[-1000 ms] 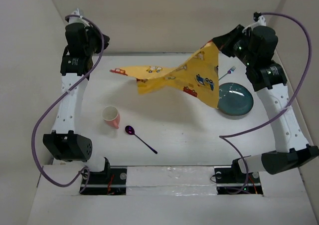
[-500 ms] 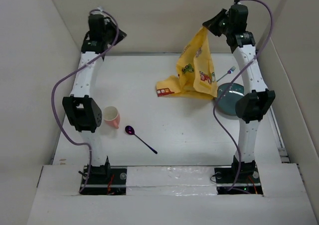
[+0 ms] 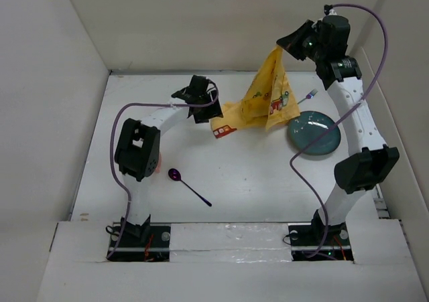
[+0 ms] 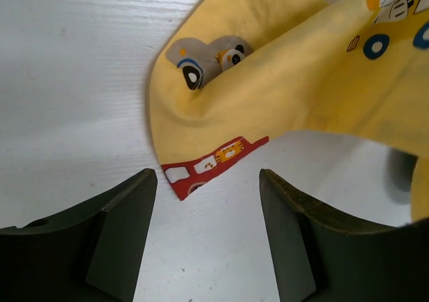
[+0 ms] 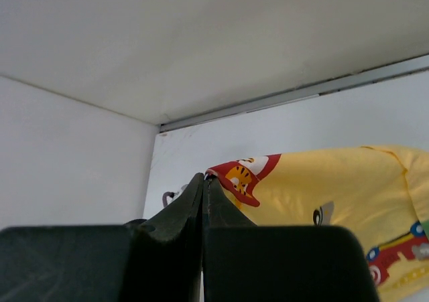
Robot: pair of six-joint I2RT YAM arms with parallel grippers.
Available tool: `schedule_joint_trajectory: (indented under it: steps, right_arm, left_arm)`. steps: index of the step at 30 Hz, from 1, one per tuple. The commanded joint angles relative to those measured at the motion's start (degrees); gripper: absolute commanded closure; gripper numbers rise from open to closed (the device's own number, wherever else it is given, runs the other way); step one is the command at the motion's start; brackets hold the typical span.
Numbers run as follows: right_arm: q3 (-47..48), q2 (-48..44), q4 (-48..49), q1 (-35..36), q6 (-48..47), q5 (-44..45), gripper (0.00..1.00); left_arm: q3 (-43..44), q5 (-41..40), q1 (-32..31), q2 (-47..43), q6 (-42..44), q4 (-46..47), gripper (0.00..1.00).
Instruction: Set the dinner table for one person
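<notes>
I will lower my left gripper toward the cloth and pinch its low red-printed corner, because that corner lies free just ahead of the open fingers.
The yellow cloth placemat (image 3: 265, 101) printed with cars hangs from one corner, pinched in my right gripper (image 3: 285, 46), which is shut and raised near the back wall. In the right wrist view the red-printed corner (image 5: 244, 175) sits at the shut fingertips of that gripper (image 5: 204, 179). The cloth's lower part lies bunched on the dinner table (image 3: 255, 181). My left gripper (image 3: 201, 108) stands open just left of the cloth's low corner. In the left wrist view that corner (image 4: 201, 171) lies ahead of the left gripper (image 4: 208, 181), with nothing between the fingers.
A teal plate (image 3: 314, 133) lies right of the cloth, with a fork (image 3: 308, 96) behind it. A pink cup (image 3: 156, 163) is partly hidden by the left arm. A purple spoon (image 3: 175, 175) lies at the front left. White walls close in the sides and back.
The left arm swung from the back-left wall down to the cloth's low corner and its jaws opened. The cloth went from spread in the air to hanging bunched from the right gripper.
</notes>
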Motion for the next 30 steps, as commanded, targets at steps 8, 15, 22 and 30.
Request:
schedule_joint_trajectory:
  steps: [8,15,22,30]
  right_arm:
    - [-9.55,-6.89,4.73,-0.95,-1.79,-0.01,1.00]
    - [-11.40,-8.75,4.65,-0.95,-1.53,0.43,1.00]
    - [-12.10,-10.50,4.56,-0.95,-1.26,1.04,1.00]
    - [-15.09,-13.58,6.58,-0.43,-1.00,1.39,1.00]
  left_arm:
    - [-5.26,-9.41,-3.60,-1.58,-1.29,2.53,0.41]
    - [-7.65,-9.67,-5.88,0.53,-0.50,2.88,0.41]
    - [-3.69,-17.65,-7.89,6.06,2.92,-0.36,0.43]
    - [-0.43,-24.96,-11.24,11.07,6.80,-3.98,0.58]
